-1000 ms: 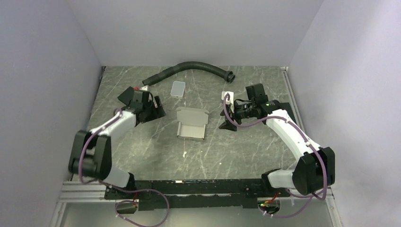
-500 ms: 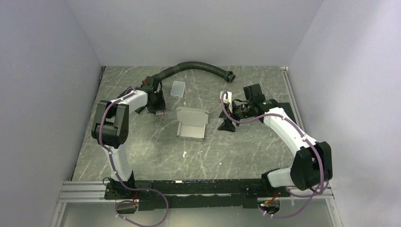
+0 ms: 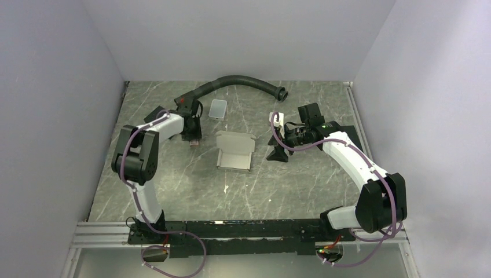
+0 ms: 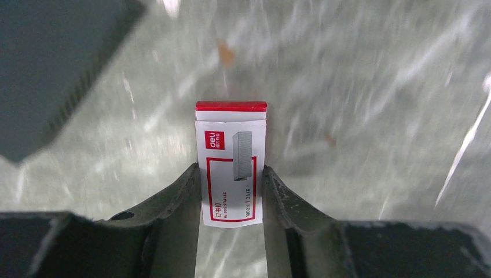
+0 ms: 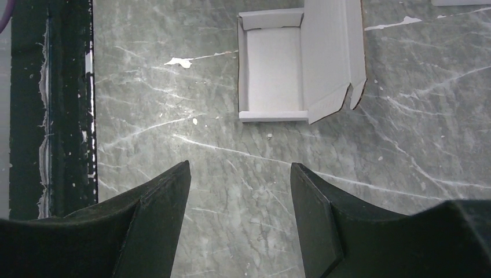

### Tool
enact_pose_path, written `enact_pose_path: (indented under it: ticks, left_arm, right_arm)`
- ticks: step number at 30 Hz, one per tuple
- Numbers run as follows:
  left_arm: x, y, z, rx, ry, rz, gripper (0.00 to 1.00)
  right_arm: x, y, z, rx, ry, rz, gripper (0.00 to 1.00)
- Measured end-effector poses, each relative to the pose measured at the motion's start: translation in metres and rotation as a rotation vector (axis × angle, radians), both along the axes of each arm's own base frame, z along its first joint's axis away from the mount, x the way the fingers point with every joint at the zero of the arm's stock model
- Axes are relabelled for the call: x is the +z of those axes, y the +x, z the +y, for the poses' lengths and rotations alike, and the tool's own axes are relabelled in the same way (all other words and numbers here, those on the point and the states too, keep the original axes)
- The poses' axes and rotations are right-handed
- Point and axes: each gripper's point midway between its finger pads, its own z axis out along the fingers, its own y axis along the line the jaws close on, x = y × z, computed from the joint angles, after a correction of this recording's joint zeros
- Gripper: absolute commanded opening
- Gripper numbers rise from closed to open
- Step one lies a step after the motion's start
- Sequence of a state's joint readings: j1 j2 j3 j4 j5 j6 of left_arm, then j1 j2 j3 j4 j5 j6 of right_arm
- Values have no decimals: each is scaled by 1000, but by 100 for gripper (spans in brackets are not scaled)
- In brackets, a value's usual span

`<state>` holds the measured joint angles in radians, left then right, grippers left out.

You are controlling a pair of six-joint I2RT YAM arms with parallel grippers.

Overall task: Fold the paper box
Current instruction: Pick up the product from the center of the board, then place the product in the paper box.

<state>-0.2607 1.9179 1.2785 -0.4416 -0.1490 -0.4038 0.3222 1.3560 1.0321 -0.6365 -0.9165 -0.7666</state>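
I'll carry the staples box over the tray's open, empty bottom, right of my left gripper in the top view, and release.
The paper box (image 3: pixel 234 152) lies mid-table as a white open tray with its lid flap standing at the far side; it also shows in the right wrist view (image 5: pixel 289 63). My left gripper (image 3: pixel 194 139) is left of it, shut on a small red-and-white staples box (image 4: pixel 230 133) held between the fingers (image 4: pixel 230 171) over the marble table. My right gripper (image 3: pixel 277 154) stands right of the paper box, apart from it, open and empty (image 5: pixel 240 168).
A black hose (image 3: pixel 237 84) curves along the back. A small white device with a grey top (image 3: pixel 218 108) lies behind the paper box. A dark flat tile (image 4: pixel 52 69) lies near my left gripper. A black frame rail (image 5: pixel 52 104) marks the table's near edge.
My left arm has lowered its gripper toward the table, still close to the hose and the tile. The right gripper has shifted slightly. The paper box has not moved.
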Motion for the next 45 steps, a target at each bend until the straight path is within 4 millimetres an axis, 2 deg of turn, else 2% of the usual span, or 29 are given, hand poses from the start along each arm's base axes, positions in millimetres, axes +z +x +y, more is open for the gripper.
enact_pose_path:
  ticks: [2, 5, 7, 9, 12, 16, 21, 25, 28, 34, 40, 45]
  left_arm:
    - [1, -20, -3, -19, 4, 7, 18]
    - [5, -67, -12, -65, -9, 30, 17]
    - [16, -93, -22, -103, -45, 14, 16]
    - [33, -110, -33, -142, -88, -27, 16]
    - [64, -127, -54, -212, -172, -119, 15]
    - [93, -143, -80, -312, -277, -217, 14]
    - [93, -158, -118, -452, -327, -242, 15]
    - [82, -163, -147, -563, -308, -255, 15]
    - [70, -161, -160, -618, -271, -268, 15]
    - [55, -141, -175, -779, -139, -287, 17]
    - [67, -118, -185, -985, 9, -311, 18]
    - [62, -123, -185, -1130, 58, -291, 20]
  right_arm:
    - [0, -1, 0, 1, -1, 4, 67]
    - [-1, -2, 0, 1, -2, 9, 67]
    - [-1, -2, -1, 1, -3, 11, 67]
    - [-2, -2, -1, 1, -4, 14, 67]
    - [-4, -2, -1, 0, -7, 19, 67]
    - [-5, 0, -3, -8, -9, 24, 67]
    - [-8, 3, -5, -20, -13, 31, 67]
    - [-8, 4, -6, -22, -13, 30, 67]
    - [-8, 4, -7, -23, -12, 29, 67]
    - [-8, 4, -7, -19, -12, 24, 67]
    - [-8, 4, -7, -14, -13, 22, 67]
    - [-8, 3, -7, -14, -13, 25, 67]
